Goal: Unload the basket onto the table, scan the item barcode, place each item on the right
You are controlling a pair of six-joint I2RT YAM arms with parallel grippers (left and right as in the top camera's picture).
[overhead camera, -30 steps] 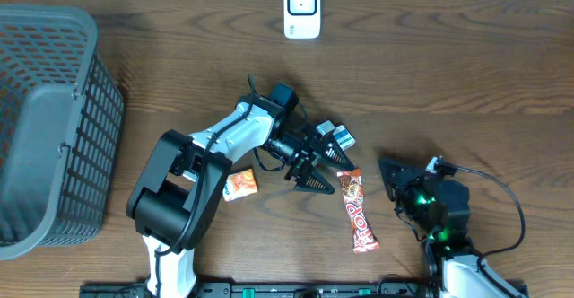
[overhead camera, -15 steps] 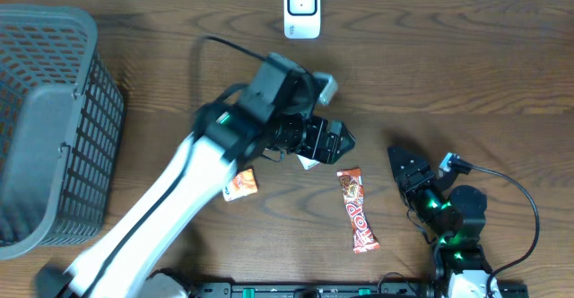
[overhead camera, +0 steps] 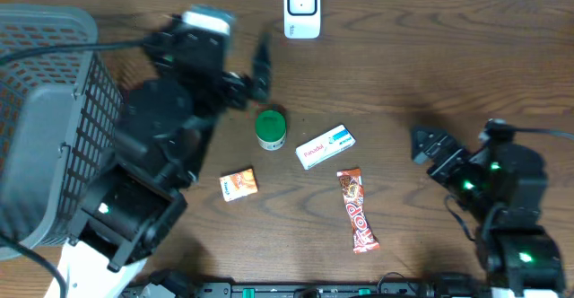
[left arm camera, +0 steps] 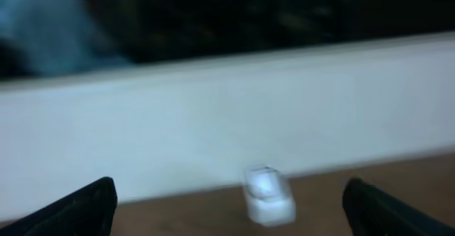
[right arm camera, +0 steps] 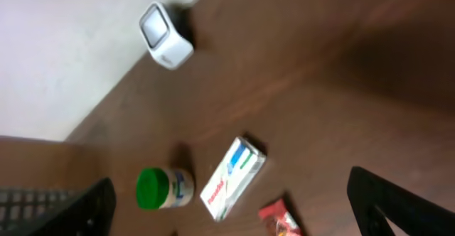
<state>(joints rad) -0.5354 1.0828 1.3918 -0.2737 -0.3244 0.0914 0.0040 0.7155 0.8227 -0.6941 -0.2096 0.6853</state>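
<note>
The red candy bar's far end (overhead camera: pixel 350 180) (right arm camera: pixel 274 212), with bare wood around it, gets my right gripper's grip next, as the gripper goes left in the overhead view and down to close.
The white scanner (overhead camera: pixel 302 9) stands at the table's far edge; it also shows in the left wrist view (left arm camera: pixel 269 193) and the right wrist view (right arm camera: pixel 165 35). The items lie mid-table: a green-lidded bottle (overhead camera: pixel 271 129), a white box (overhead camera: pixel 326 145), a red candy bar (overhead camera: pixel 359 210) and an orange packet (overhead camera: pixel 239 184). My left gripper (overhead camera: pixel 256 74) is raised and blurred, open and empty (left arm camera: pixel 229 193), facing the scanner. My right gripper (overhead camera: pixel 421 143) stands open and empty right of the items, looking over the bottle (right arm camera: pixel 163 188), box (right arm camera: pixel 233 178) and candy bar (right arm camera: pixel 281 220).
A grey mesh basket (overhead camera: pixel 45 109) fills the left side of the table. A pale wall (left arm camera: pixel 213 115) rises behind the scanner. Bare wood lies between the scanner and the items.
My left arm has lifted and swung back left off the items, uncovering the bottle and the white box. My right gripper has opened wide and shifted to the right.
</note>
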